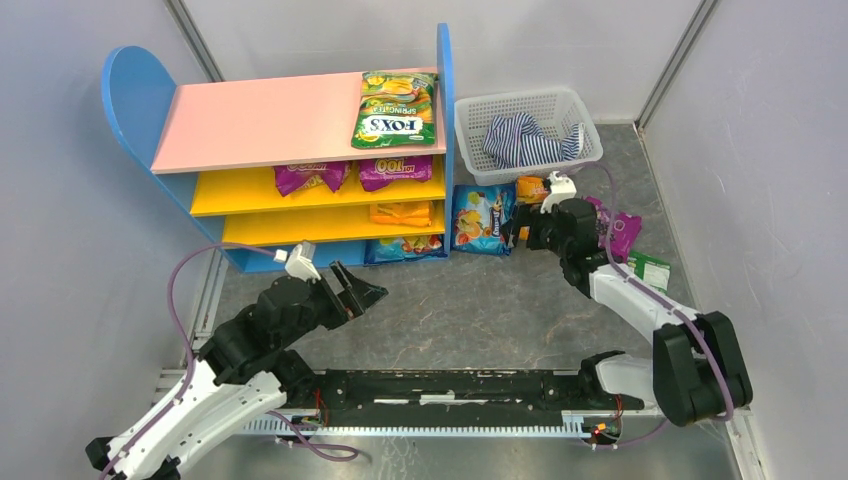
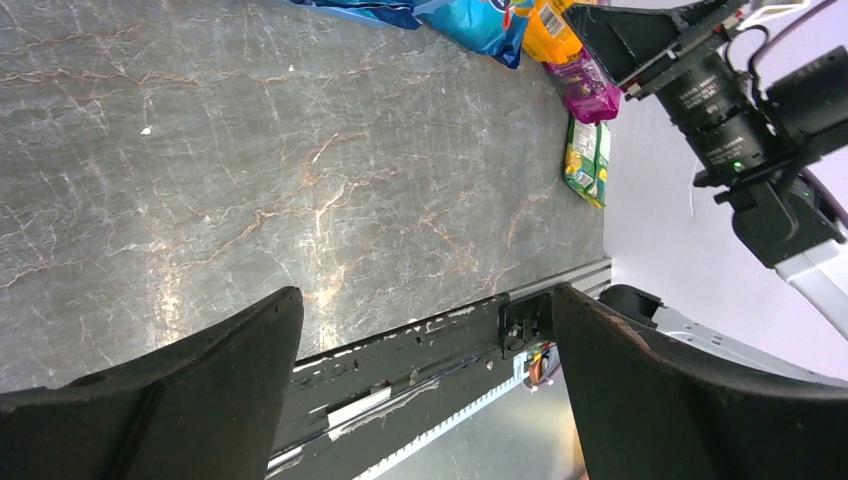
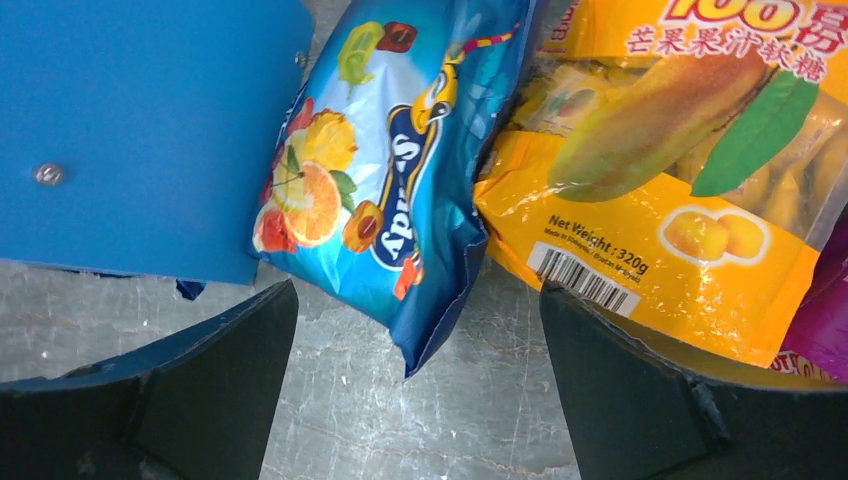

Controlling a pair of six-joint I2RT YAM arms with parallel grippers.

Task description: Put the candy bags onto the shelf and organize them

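The blue bag's near corner (image 1: 505, 251) (image 3: 417, 335) is below my right gripper, between its fingers, and sticks out over bare floor. My right gripper needs to go down around it next.
The shelf (image 1: 260, 120) holds a green-yellow FOX'S bag (image 1: 397, 108) on its pink top board, two purple bags (image 1: 312, 177) below it, an orange bag (image 1: 402, 213) and a blue bag (image 1: 405, 247) lower down. On the floor to its right lie a blue bag (image 1: 482, 218), an orange bag (image 1: 531, 189), a purple bag (image 1: 620, 232) and a small green bag (image 1: 651, 268). My right gripper (image 1: 520, 232) is open, low over the near ends of the blue bag (image 3: 390, 190) and orange bag (image 3: 650, 200). My left gripper (image 1: 365, 290) is open and empty in front of the shelf.
A white mesh basket (image 1: 578, 105) with a striped cloth (image 1: 530, 140) stands behind the floor bags. The shelf's blue side panel (image 3: 150, 130) is close to my right gripper's left finger. The black base rail (image 1: 450, 385) runs along the near edge. Grey walls close in on both sides.
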